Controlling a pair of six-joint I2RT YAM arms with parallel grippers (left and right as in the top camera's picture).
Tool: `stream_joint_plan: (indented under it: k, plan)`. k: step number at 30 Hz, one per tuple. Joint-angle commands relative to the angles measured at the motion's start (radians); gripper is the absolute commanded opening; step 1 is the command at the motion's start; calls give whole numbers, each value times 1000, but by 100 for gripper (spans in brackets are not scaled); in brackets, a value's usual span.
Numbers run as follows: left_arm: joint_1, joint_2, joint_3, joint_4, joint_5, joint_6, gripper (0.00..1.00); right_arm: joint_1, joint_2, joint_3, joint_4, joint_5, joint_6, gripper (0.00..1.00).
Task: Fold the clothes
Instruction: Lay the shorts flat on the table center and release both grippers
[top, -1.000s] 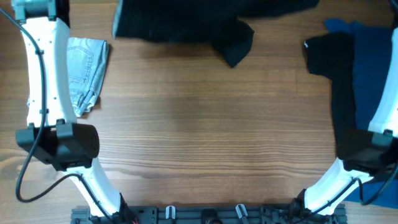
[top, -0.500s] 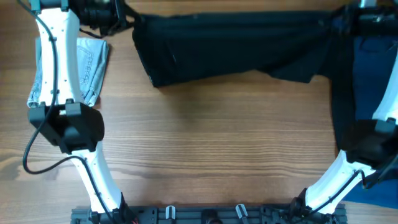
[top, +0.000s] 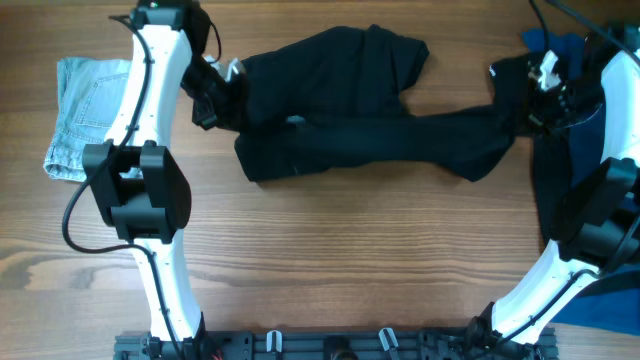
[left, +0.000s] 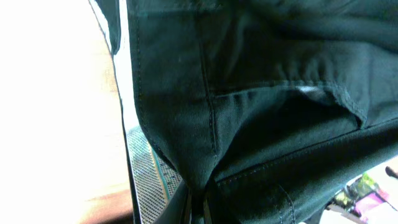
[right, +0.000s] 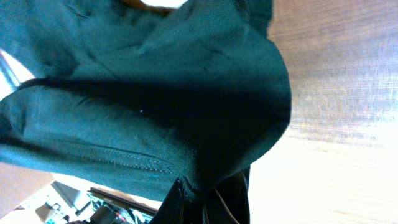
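Note:
The cloth is hanging rumpled, so next my left gripper will pull its pinched edge back and down toward the bare wood (top: 240, 188) beside the garment's near corner and let it go.
A black garment (top: 370, 125) lies spread and rumpled across the back of the table between my two grippers. My left gripper (top: 222, 90) is shut on its left edge; in the left wrist view the dark cloth (left: 261, 106) fills the middle and right of the frame and is pinched between the fingers (left: 199, 208). My right gripper (top: 530, 100) is shut on its right end; in the right wrist view the cloth (right: 155, 99) bunches into the fingers (right: 208, 199).
Folded light-blue jeans (top: 85, 115) lie at the back left, beside the left arm. A pile of dark and blue clothes (top: 575, 130) lies at the right edge under the right arm. Bare wood (top: 350, 260) spans the table's front half.
Both grippers have come down and toward the front with the black garment. It was stretched taut at the back edge; now its far part lies rumpled on the table, while my grippers still hold the near part up.

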Motion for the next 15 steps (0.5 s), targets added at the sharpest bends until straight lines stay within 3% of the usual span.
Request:
stream_joint_plan:
  k: [1,9,10,11,12,14,15]
  plan:
    - [-10,-8,-125,-5,-91,-13,4,-24,7,-102,15,113,45,4]
    - [-75,-8,-472,69,-142,-38,4,-22,5,-408,117,243,142,4]
    - [-75,-8,-506,82,-179,-52,9,-22,5,-419,122,243,143,8]
    - [-74,-8,-536,90,-211,-71,27,-21,5,-419,122,243,142,28]
    - [-73,-8,-554,94,-220,-71,48,-21,5,-419,114,243,142,39]
    - [-72,-8,-565,74,-244,-74,92,-21,5,-385,49,252,139,48]
    - [-72,-13,-565,69,-245,-73,98,-21,-1,-346,31,266,139,54]
